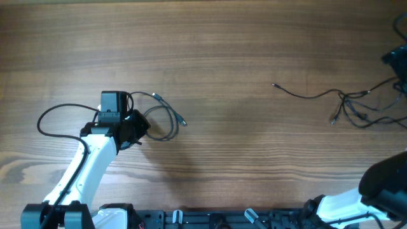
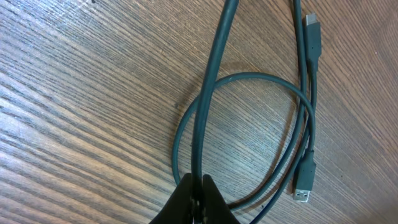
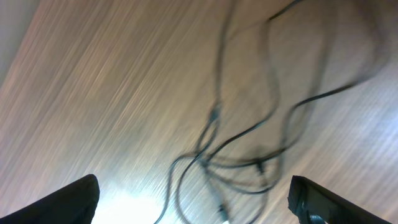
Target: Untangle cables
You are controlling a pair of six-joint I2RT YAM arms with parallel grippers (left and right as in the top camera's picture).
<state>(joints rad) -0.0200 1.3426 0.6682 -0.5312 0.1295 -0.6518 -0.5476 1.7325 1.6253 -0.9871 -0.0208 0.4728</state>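
Observation:
The robot's left gripper will lift the piece of dark cable (image 2: 209,93) up and carry it to the right in the overhead view toward bare tabletop by the USB plugs, then let it go, because it crosses the cable's loop.
A looped dark cable (image 1: 157,97) with USB plugs lies at the left of the wooden table. My left gripper (image 1: 140,124) is shut on one strand of it. In the left wrist view the jaws (image 2: 200,190) pinch the strand (image 2: 209,93), which crosses the loop, and two plugs lie at the right. A tangle of thin black wires (image 1: 351,103) lies at the far right, with one end trailing left. In the blurred right wrist view my right gripper (image 3: 196,196) is wide open above this tangle (image 3: 249,134) and holds nothing.
The left arm's own thick black cable (image 1: 54,117) arcs over the table at the left. The right arm's dark body (image 1: 385,181) is at the lower right corner. A dark object (image 1: 397,58) is at the right edge.

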